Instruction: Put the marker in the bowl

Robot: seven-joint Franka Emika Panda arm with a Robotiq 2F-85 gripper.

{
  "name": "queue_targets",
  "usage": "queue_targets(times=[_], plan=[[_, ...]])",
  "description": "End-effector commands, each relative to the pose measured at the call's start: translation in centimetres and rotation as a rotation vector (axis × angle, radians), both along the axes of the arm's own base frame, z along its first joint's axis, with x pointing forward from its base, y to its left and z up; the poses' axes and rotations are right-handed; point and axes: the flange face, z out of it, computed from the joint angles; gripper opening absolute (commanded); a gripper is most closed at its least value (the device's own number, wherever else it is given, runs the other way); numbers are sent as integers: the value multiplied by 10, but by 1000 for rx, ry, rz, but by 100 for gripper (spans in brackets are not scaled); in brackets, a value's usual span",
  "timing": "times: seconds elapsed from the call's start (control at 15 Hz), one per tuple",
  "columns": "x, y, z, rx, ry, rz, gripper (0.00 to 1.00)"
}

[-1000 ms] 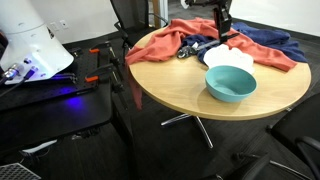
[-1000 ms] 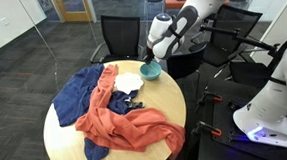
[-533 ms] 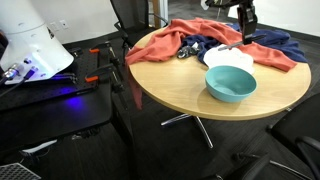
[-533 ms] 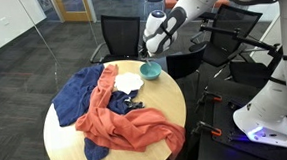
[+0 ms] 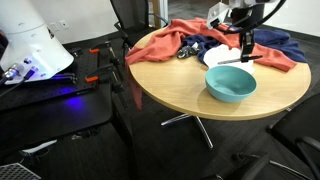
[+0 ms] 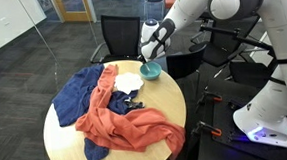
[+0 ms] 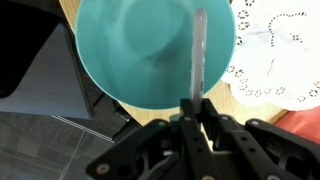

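Note:
I should next carry the marker [image 7: 198, 55] in my gripper just past the bowl's rim, over the inside of the teal bowl, and then lower it to let it go.
The teal bowl [image 5: 231, 82] sits near the edge of the round wooden table [image 5: 170, 85]; it also shows in an exterior view [image 6: 152, 70] and fills the top of the wrist view [image 7: 150, 45]. My gripper [image 7: 196, 112] is shut on the marker [image 7: 198, 55], a thin whitish stick that points out over the bowl's inside. In an exterior view the gripper [image 5: 247, 50] hangs just above the bowl's far rim, and it also shows in the other view [image 6: 149, 56].
Red and blue cloths [image 5: 180, 42] lie heaped on the far part of the table, and a white doily [image 7: 275, 50] lies beside the bowl. Black chairs [image 6: 121, 36] and a glass wall stand around the table.
The gripper has moved with the marker from above the cloths down and over to the bowl.

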Motion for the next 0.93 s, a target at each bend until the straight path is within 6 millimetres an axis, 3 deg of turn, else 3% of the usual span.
queue_targets(times=[0.0, 0.27, 0.33, 0.4, 0.87], plan=[[8, -8, -16, 23, 41, -57, 4], [3, -13, -35, 35, 88, -116, 4], [2, -14, -38, 40, 95, -130, 40], [2, -15, -40, 42, 101, -140, 41], [1, -19, -40, 46, 93, -180, 92]])
